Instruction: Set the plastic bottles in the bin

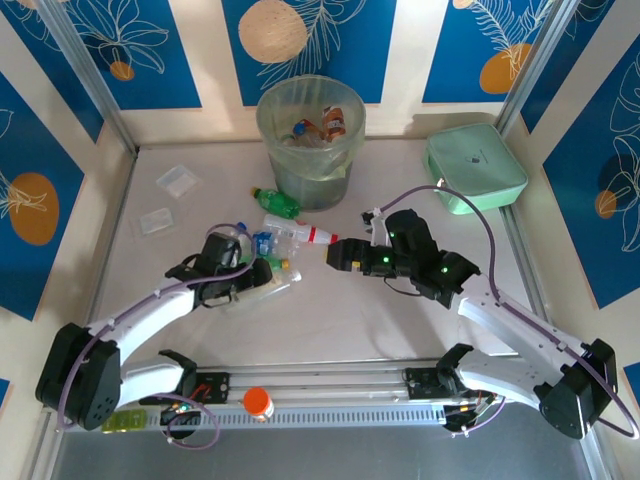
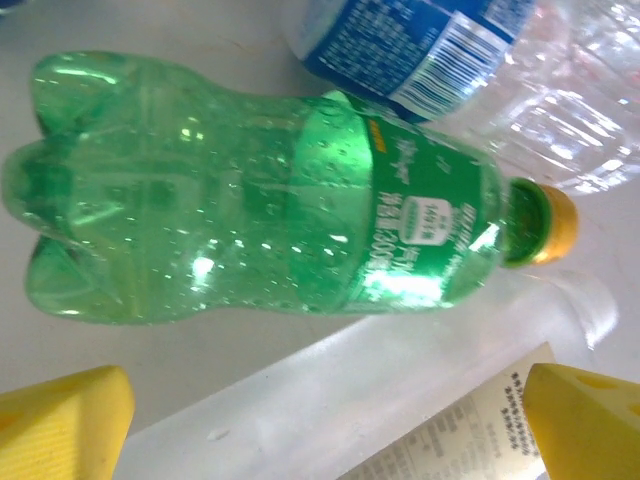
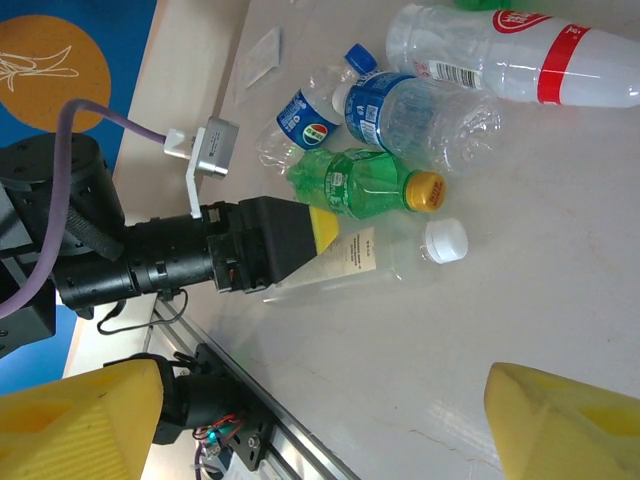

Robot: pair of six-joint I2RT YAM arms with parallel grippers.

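My left gripper has the clear bottle's pale label (image 1: 260, 290) (image 2: 462, 430) slanted below and back from it, so it will next draw back, turn its fingers square and lower astride it.
My left gripper (image 1: 256, 277) is open and low over a cluster of plastic bottles. Its yellow fingertips (image 2: 62, 424) straddle a clear white-capped bottle (image 2: 400, 400) lying on the table. Just beyond lie a green bottle with a yellow cap (image 2: 270, 200) and a blue-labelled bottle (image 2: 440, 50). My right gripper (image 1: 340, 255) is open above bare table, its fingertips (image 3: 570, 420) wide apart with nothing between them. A white bottle with a red cap (image 1: 300, 232) lies just ahead of it. Another green bottle (image 1: 275, 202) rests by the bin (image 1: 310, 170), which holds several bottles.
A mint-green lidded box (image 1: 475, 165) sits at the back right. Two flat clear packets (image 1: 178, 180) lie at the back left. An orange-capped item (image 1: 258, 402) stands on the near rail. Metal frame posts (image 1: 95, 85) border the table.
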